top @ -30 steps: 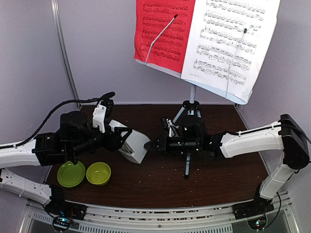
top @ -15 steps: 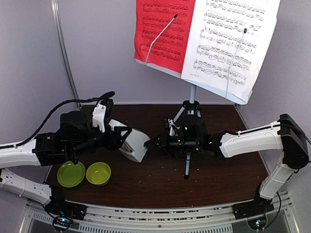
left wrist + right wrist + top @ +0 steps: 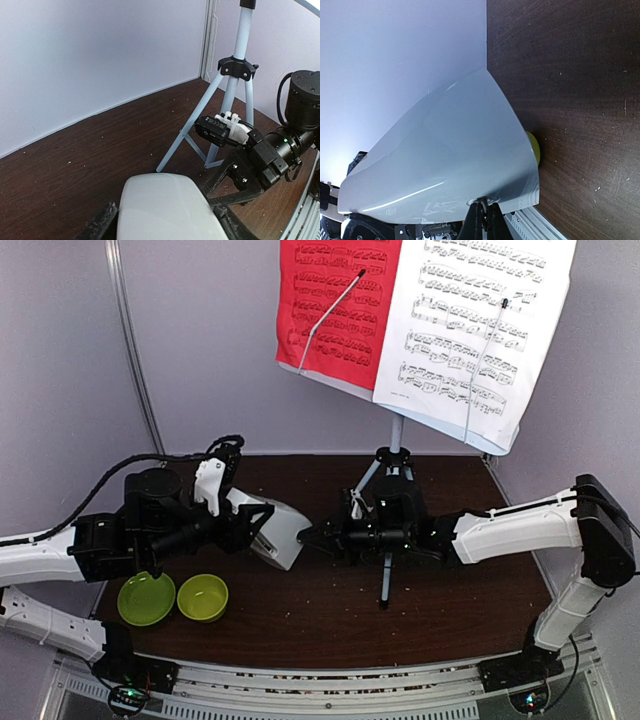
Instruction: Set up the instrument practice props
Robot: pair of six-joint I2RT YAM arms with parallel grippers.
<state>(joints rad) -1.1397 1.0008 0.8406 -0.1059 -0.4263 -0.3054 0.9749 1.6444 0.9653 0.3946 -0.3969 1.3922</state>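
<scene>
The metronome (image 3: pixel 277 532) hangs tilted off the table, so the left gripper next needs to go down, tipping downward, onto the bare tabletop (image 3: pixel 308 590) between the bowls and tripod and let go.
The whitish pyramid metronome (image 3: pixel 277 532) is lifted off the table, tilted, between the fingers of my left gripper (image 3: pixel 262 526), which is shut on it. In the left wrist view it (image 3: pixel 165 207) fills the bottom between the two black fingers. My right gripper (image 3: pixel 309 536) meets it from the right. In the right wrist view its jaws (image 3: pixel 481 209) are pinched nearly together on a small part of the metronome's face (image 3: pixel 450 150). The grey-white music stand (image 3: pixel 396 432) stands at the back, with the red sheet (image 3: pixel 335 310) and the white sheet (image 3: pixel 470 330) on its desk.
Two lime-green bowls (image 3: pixel 146 598) (image 3: pixel 202 597) sit at the front left, below my left arm. The stand's tripod legs (image 3: pixel 385 578) spread under my right arm. A grey wall closes the back and left. One bowl's edge (image 3: pixel 534 147) shows behind the metronome.
My right gripper has barely moved at the metronome and its jaws still pinch its face. My left gripper has turned the metronome a little.
</scene>
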